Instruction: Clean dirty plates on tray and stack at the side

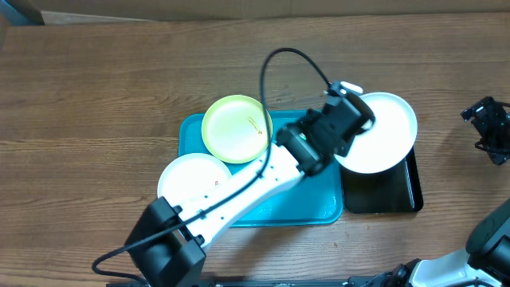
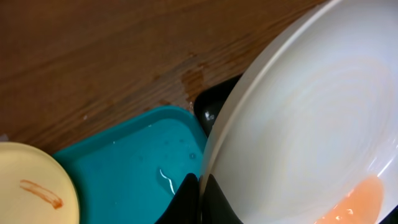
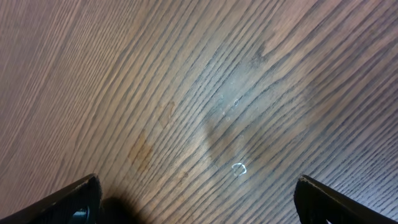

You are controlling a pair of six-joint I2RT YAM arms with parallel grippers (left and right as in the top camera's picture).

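My left gripper goes left in the overhead view next, past the lime-green plate (image 1: 235, 127), then down to the bare wooden table, since it lies clear there.
My left gripper (image 1: 356, 119) is shut on the rim of a white plate (image 1: 382, 134) and holds it tilted over the black tray (image 1: 414, 191), right of the turquoise tray (image 1: 295, 203). In the left wrist view the plate (image 2: 311, 118) fills the right side, with an orange reflection near its lower edge, and the fingers (image 2: 200, 186) pinch its rim. A lime-green plate (image 1: 235, 127) with a red smear sits at the tray's back left, also in the left wrist view (image 2: 31, 186). A second white plate (image 1: 191, 179) rests on the tray's front left. My right gripper (image 1: 488, 127) is open and empty over bare wood (image 3: 199, 186).
The black tray sits against the turquoise tray's right edge, mostly under the held plate. My left arm and its cable cross the turquoise tray diagonally. The wooden table (image 1: 88, 96) extends to the left and back.
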